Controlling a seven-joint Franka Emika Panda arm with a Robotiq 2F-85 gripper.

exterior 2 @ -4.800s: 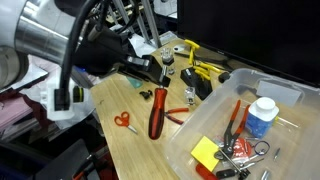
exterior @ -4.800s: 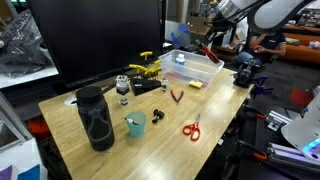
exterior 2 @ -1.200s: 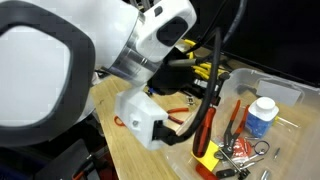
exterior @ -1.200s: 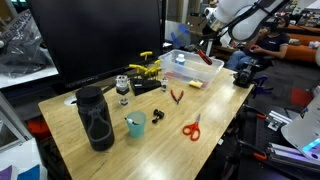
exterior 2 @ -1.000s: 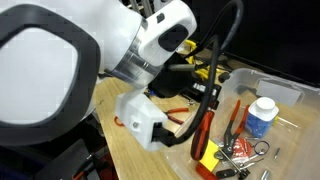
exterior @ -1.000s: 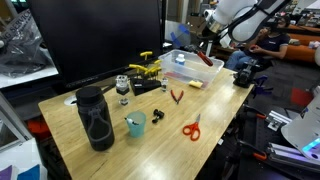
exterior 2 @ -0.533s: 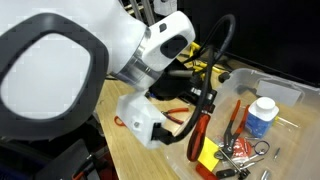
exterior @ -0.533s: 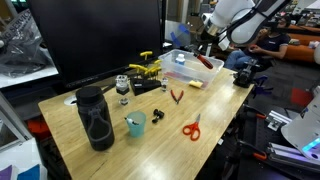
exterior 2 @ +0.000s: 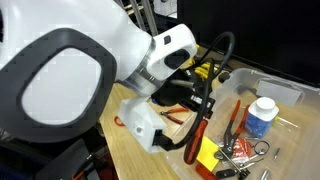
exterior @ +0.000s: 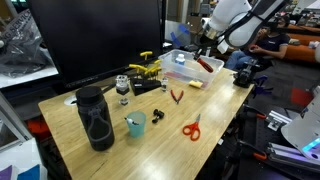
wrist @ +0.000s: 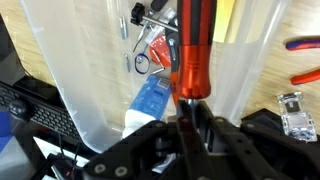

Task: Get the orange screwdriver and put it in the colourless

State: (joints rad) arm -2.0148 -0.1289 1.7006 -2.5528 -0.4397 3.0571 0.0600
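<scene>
The screwdriver still hangs above the tools (exterior 2: 238,125) beside the blue-and-white bottle, so next I should move my gripper down into the bin toward them to release the screwdriver's stem.
My gripper (wrist: 190,108) is shut on the dark end of the orange screwdriver (wrist: 192,48), whose red-orange handle sticks out ahead of the jaws. The screwdriver hangs over the colourless bin (wrist: 95,60), above its contents. In an exterior view the gripper (exterior: 203,50) holds the screwdriver (exterior: 207,63) low over the clear bin (exterior: 185,76) at the table's far end. In an exterior view the screwdriver (exterior 2: 199,132) hangs at the near edge of the bin (exterior 2: 285,92), and the arm hides most of the gripper.
The bin holds a blue-and-white bottle (wrist: 150,105), a yellow pad (exterior 2: 207,152) and small metal tools. On the table are orange scissors (exterior: 191,129), red pliers (exterior: 176,96), a teal cup (exterior: 135,124), a black bottle (exterior: 95,118) and yellow hex keys (exterior: 148,68).
My gripper has moved with the screwdriver from higher up to lower over the clear bin. In the last half second it has sunk a little further.
</scene>
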